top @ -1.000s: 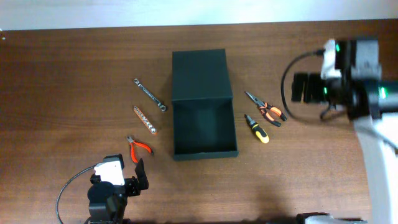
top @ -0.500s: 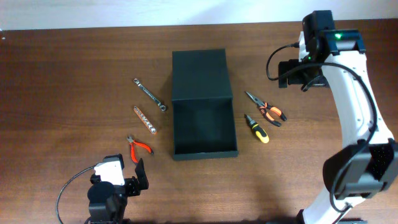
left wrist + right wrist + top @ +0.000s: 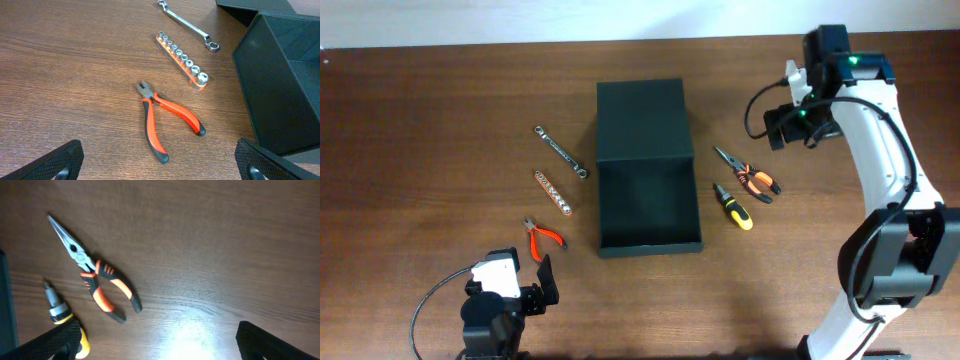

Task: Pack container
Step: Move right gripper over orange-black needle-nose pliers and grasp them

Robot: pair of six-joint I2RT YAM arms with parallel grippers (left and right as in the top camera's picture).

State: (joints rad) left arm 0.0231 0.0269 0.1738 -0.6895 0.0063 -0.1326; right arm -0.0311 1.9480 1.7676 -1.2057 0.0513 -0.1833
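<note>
Next, my right gripper moves down and toward the left in the overhead view onto the handle end farther from the screwdriver, since the long-nose pliers' handles spread apart.
The dark green-black container lies open mid-table, its flap lid folded flat behind it; its wall shows in the left wrist view. Left of it lie red pliers, a socket rail and a wrench. To its right lie orange long-nose pliers and a yellow-handled screwdriver. My left gripper is open just before the red pliers. My right gripper is open, above the table right of the long-nose pliers.
The brown wooden table has a white wall strip along its far edge. A bright light glare shows on the wood in the right wrist view.
My right arm has swung in from the right edge and come toward the orange long-nose pliers. The left arm and the tools have not moved.
</note>
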